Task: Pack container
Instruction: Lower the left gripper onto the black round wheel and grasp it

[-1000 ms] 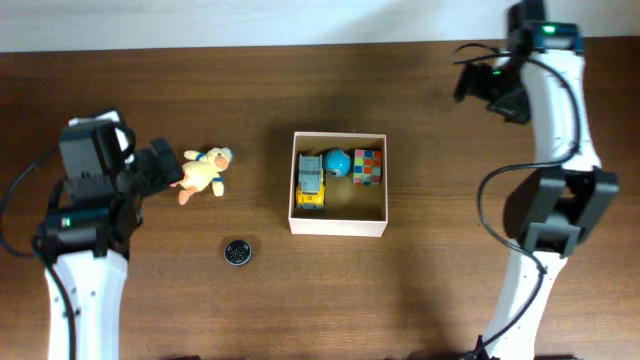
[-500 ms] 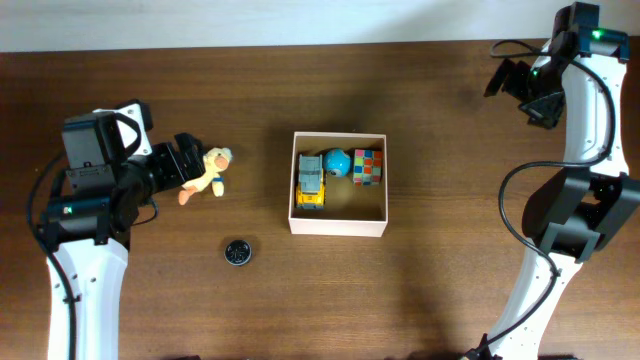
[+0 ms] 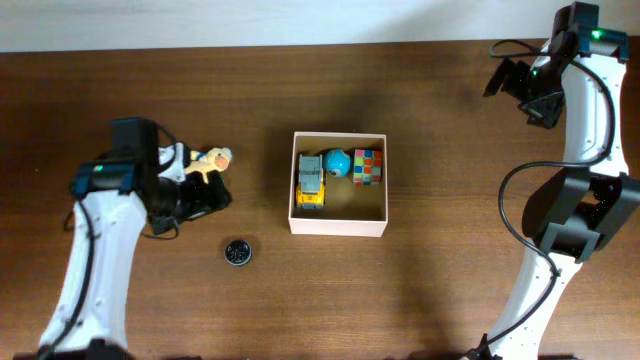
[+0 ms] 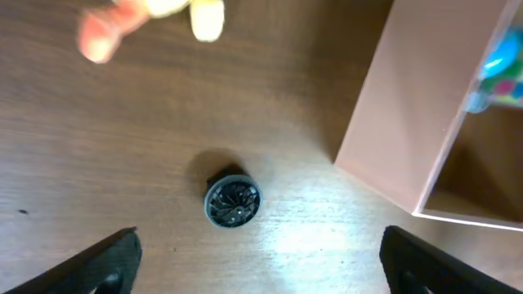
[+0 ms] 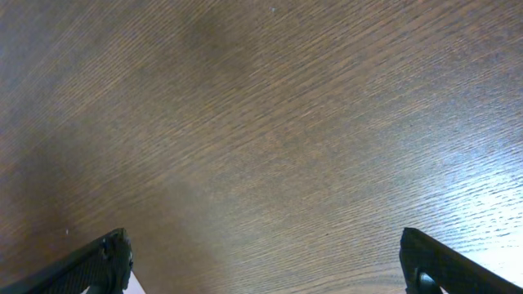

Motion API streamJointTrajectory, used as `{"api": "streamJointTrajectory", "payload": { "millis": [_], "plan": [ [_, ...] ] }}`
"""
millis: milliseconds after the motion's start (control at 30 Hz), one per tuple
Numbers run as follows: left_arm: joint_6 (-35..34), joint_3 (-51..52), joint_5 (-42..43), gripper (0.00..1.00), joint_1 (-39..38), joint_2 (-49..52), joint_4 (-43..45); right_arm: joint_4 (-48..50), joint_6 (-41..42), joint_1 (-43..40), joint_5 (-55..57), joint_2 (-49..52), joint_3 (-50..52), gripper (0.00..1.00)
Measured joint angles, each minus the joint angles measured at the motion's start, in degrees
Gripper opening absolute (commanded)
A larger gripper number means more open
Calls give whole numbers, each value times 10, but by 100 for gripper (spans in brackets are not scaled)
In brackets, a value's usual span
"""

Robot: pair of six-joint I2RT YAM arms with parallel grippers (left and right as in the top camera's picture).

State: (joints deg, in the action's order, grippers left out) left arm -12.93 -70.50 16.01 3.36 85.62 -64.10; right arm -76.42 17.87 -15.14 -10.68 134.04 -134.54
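My left gripper shifts away from the plush and down around the toy next, before it grabs the black toy (image 3: 237, 253) outside the container.
The container (image 3: 338, 226) is a square white box with a tan inside at the table's middle. It holds a yellow and grey toy truck (image 3: 312, 183), a blue ball (image 3: 337, 161) and a colour cube (image 3: 368, 167). A yellow plush toy (image 3: 212, 160) lies to its left. A small black round toy (image 3: 237, 253) lies in front of that. My left gripper (image 3: 212, 196) is open and empty, just in front of the plush. In the left wrist view, the gripper (image 4: 261, 265) has the black toy (image 4: 233, 200) ahead of it, the plush (image 4: 155, 16) at the top and the container's wall (image 4: 409, 106) to the right. My right gripper (image 3: 508, 82) is open and empty at the far right.
The right wrist view shows only brown wood between the open fingers (image 5: 265, 265). A pale wall strip runs along the table's far edge (image 3: 300, 20). The right arm's base (image 3: 575, 215) stands at the right.
My left arm has swung right and toward the front, from beside the plush to just in front of it. My right arm moved right a second ago, then held still.
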Motion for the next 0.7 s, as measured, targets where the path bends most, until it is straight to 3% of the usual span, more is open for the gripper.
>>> {"api": "streamJointTrajectory", "payload": {
  "millis": [467,700],
  "plan": [
    [-45,0,-72,89,-120,176,11,0,0,0,0,0,0,99],
    [-59,1,-88,89,-132,203,9,0,0,0,0,0,0,99]
  ]
}}
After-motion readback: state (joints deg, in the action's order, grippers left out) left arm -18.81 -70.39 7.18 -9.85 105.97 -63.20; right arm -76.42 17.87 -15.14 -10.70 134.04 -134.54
